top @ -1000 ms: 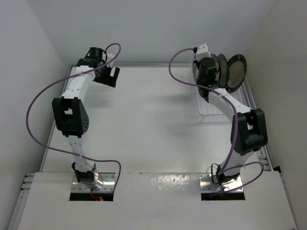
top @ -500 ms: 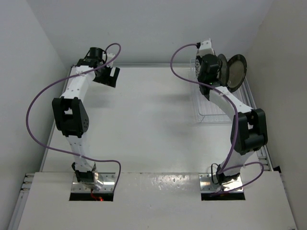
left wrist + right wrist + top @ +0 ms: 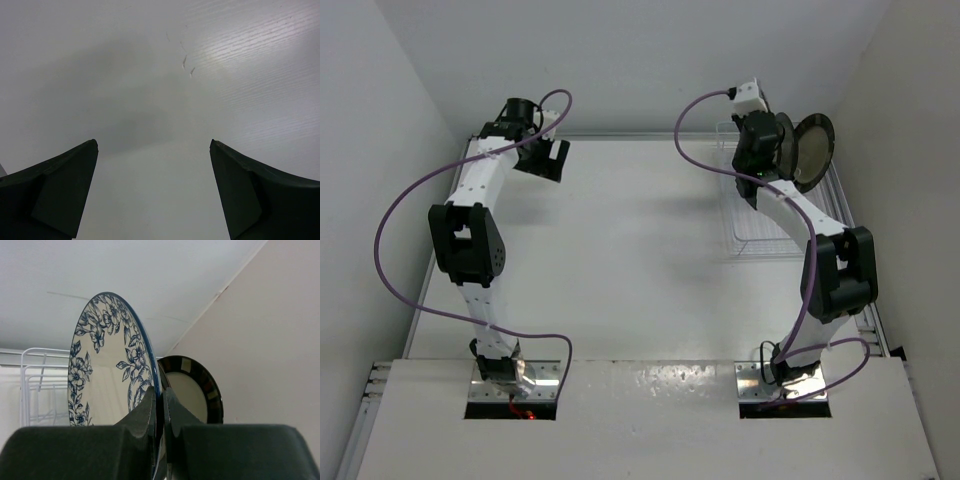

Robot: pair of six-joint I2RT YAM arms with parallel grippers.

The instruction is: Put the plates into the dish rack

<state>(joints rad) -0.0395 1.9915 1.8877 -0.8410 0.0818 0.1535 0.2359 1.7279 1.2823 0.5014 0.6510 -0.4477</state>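
Observation:
My right gripper will move down until the blue floral plate stands in the rack's free far corner beside the dark-rimmed plates and release its rim, as that corner lies below.
The blue floral plate stands on edge with my right gripper shut on its rim. In the top view that gripper is over the far end of the white wire dish rack and hides most of the held plate. Just right of it a cream plate with a dark striped rim stands upright in the rack; in the top view it faces the camera. Another dark-rimmed plate shows edge-on between the two. My left gripper is open over bare table, far left.
The right side wall runs close behind the rack, and the back wall is just beyond it. The near part of the rack holds no plates. Purple cables loop off both arms.
My right gripper has carried the floral plate a little to the right and toward the back, closer to the standing plates. The left arm has stayed still.

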